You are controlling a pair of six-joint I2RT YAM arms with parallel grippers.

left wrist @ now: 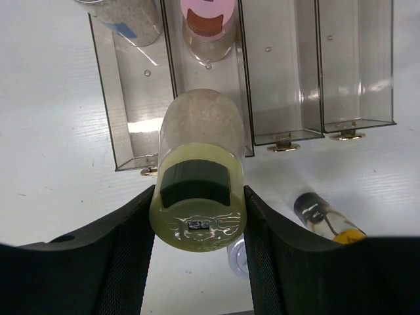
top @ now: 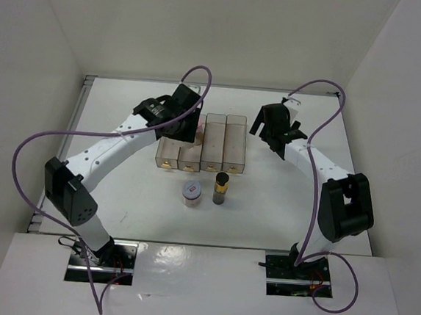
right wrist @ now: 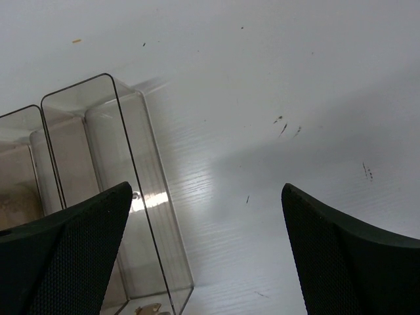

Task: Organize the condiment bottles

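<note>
My left gripper lowers the yellow-capped bottle next, until it stands in the second compartment's near end (top: 190,155), free in front of the pink-capped bottle.
My left gripper (left wrist: 197,203) is shut on the yellow-capped bottle (left wrist: 200,151) and holds it above the near end of the second compartment of the clear rack (left wrist: 282,125). The pink-capped bottle (left wrist: 208,20) stands in that same compartment, farther back. Another bottle (left wrist: 125,16) with pale contents and a blue label stands in the first compartment; its cap is out of view. The slim dark black-capped bottle (top: 221,188) and the squat pale-lidded jar (top: 192,191) stand on the table in front of the rack (top: 224,148). My right gripper (right wrist: 205,197) is open and empty, over bare table just right of the rack.
The rack's two right compartments (right wrist: 118,197) hold nothing. White walls enclose the table (top: 302,202) on the left, back and right. Purple cables loop above both arms.
</note>
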